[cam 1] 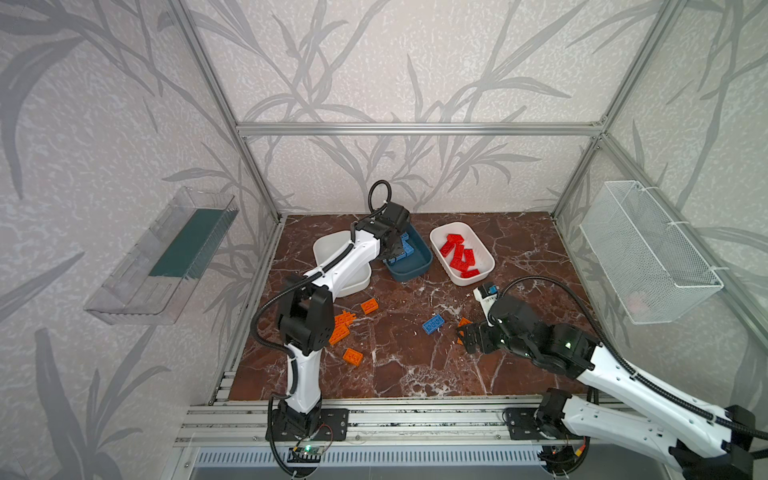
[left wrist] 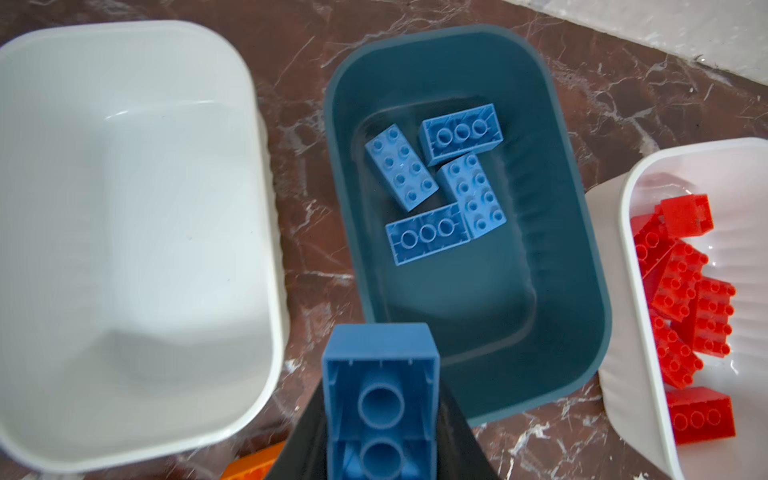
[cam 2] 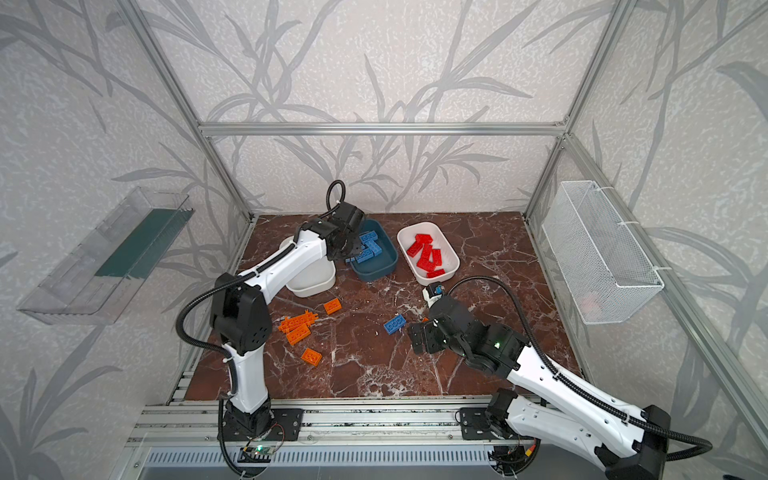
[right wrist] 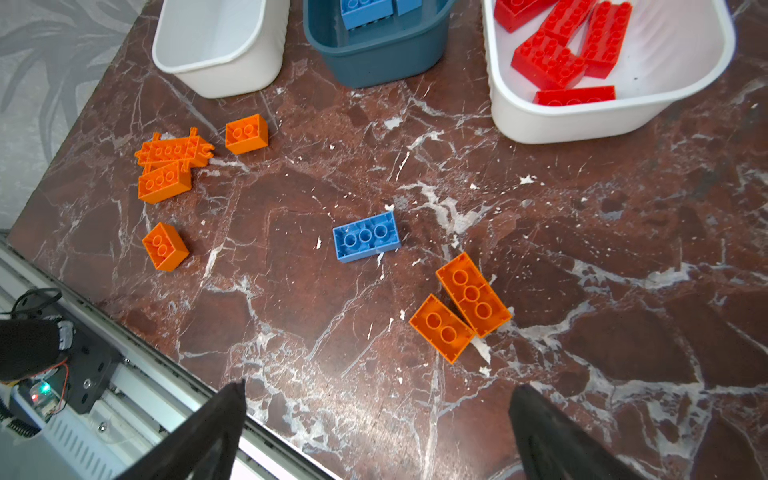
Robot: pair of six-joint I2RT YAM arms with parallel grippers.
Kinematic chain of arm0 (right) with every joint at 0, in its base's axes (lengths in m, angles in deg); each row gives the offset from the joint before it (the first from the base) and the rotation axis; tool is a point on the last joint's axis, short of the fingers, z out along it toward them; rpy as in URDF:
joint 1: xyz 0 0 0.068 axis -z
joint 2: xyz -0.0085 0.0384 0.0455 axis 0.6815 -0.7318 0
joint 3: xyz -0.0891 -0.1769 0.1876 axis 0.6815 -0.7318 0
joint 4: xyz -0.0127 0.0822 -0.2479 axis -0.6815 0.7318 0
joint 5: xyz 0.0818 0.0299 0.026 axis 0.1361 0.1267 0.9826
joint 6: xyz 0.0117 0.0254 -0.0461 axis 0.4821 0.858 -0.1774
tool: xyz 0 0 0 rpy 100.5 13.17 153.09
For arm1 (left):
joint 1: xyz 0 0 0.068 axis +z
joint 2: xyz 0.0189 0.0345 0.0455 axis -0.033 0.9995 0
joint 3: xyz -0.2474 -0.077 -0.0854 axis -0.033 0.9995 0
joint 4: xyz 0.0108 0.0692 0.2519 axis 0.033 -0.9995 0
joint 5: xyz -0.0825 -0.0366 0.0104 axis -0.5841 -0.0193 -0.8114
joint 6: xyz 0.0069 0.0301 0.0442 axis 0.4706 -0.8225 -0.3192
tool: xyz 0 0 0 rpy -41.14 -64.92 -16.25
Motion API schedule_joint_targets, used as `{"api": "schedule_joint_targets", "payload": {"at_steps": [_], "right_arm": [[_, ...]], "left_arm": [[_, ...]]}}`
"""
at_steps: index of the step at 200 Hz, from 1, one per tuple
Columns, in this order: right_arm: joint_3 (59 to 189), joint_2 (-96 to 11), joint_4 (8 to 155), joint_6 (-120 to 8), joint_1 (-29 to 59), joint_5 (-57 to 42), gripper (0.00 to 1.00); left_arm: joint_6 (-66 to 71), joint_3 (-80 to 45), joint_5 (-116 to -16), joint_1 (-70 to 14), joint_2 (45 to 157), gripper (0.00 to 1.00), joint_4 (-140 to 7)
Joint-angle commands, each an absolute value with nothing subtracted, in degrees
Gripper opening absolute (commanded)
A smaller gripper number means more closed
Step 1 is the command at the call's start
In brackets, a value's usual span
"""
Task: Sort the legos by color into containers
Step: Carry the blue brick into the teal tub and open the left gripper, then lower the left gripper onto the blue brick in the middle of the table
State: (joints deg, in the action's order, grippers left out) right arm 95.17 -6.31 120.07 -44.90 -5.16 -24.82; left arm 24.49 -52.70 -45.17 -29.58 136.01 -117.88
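The dark teal container holds blue legos, so my left gripper must go in from its rim, down over its bottom's bare near part, and release the lego.
My left gripper (left wrist: 380,415) is shut on a blue lego (left wrist: 380,386), held underside-up over the near rim of the dark teal container (left wrist: 561,332), which holds several blue legos (left wrist: 444,183). The white container (left wrist: 124,208) beside it holds nothing. Another white container (cam 1: 484,249) holds several red legos (cam 1: 459,253). A loose blue lego (right wrist: 365,237) lies mid-table. My right gripper (right wrist: 376,399) hovers open above the table near two orange legos (right wrist: 471,295). More orange legos (cam 1: 343,326) lie scattered on the left.
A clear plastic tray (cam 1: 162,257) hangs on the left wall and a white wire basket (cam 1: 648,253) on the right wall. An aluminium rail (cam 1: 415,415) with both arm bases runs along the table's front edge.
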Motion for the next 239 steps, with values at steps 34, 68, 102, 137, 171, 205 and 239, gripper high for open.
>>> {"api": "schedule_joint_targets", "payload": {"at_steps": [34,68,102,137,171,205,239], "right_arm": [[98.0,-11.0,116.5,-50.2,7.5,-14.8,0.99],[99.8,-15.3,115.2,-52.5,12.3,-11.0,0.99],[99.6,-17.1,114.4,-53.2,14.0,-9.7,0.99],[98.9,-16.7,114.5,-53.2,14.5,-9.1,0.99],[98.8,-14.1,116.2,-53.3,14.7,-9.6,0.99],[97.9,-10.5,118.2,-52.6,14.7,-9.7,0.99],[97.3,-5.7,121.4,-51.7,14.7,-9.7,0.99]], "left_arm": [[22.0,-73.1,-50.8,-29.3,152.2,0.18,-127.3],[21.8,-78.8,-55.0,-29.7,157.2,0.18,-128.5],[21.7,-77.8,-56.4,-31.1,158.1,0.2,-127.8],[21.5,-78.5,-56.8,-31.5,159.7,0.46,-128.1],[20.7,-77.7,-54.8,-32.3,157.8,0.66,-128.2],[18.9,-72.4,-51.0,-34.5,151.9,0.68,-127.4],[17.3,-61.0,-48.4,-38.8,142.9,0.68,-123.7]]}}
